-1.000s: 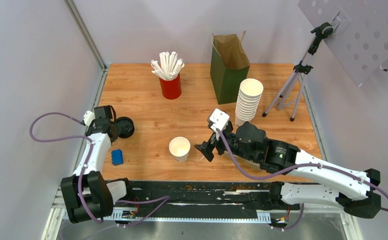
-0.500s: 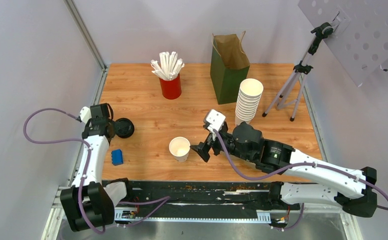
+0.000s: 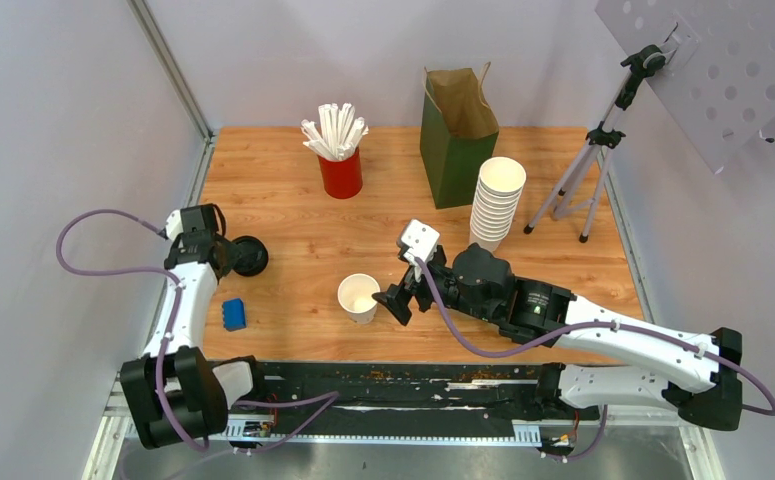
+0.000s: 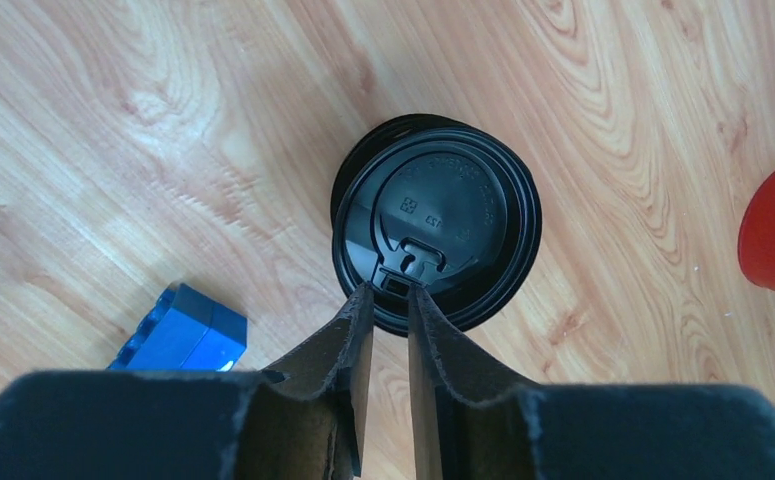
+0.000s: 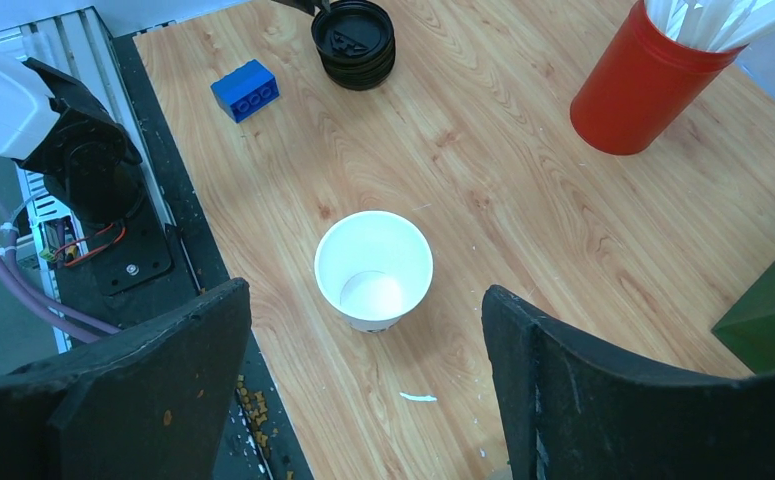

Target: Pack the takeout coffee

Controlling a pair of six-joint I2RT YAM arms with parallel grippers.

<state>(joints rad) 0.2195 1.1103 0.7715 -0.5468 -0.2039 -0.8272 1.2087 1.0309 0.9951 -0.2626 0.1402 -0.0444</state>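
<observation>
The left gripper shifts toward the left in its wrist view next and lowers onto the top lid's rim, since the fingers straddle the top lid's sip tab.
The takeout coffee cup (image 3: 359,297), a small white paper cup, stands upright and lidless near the table's front middle; it also shows in the right wrist view (image 5: 373,268). My right gripper (image 3: 395,300) hovers just right of it, jaws wide open, nothing between them (image 5: 363,300). A short stack of black sip lids (image 3: 250,255) lies flat at the left (image 4: 443,215). My left gripper (image 4: 391,287) hangs over the stack's near rim (image 3: 233,257), its fingers a narrow gap apart on either side of the top lid's sip tab.
A blue brick (image 3: 233,314) lies near the left front edge. A red cup of wrapped straws (image 3: 341,172), a green paper bag (image 3: 456,130), a tall stack of white cups (image 3: 496,205) and a tripod (image 3: 588,170) stand at the back.
My left gripper has parted its fingers slightly at the lid stack. The right arm has slid left, closer to the white cup.
</observation>
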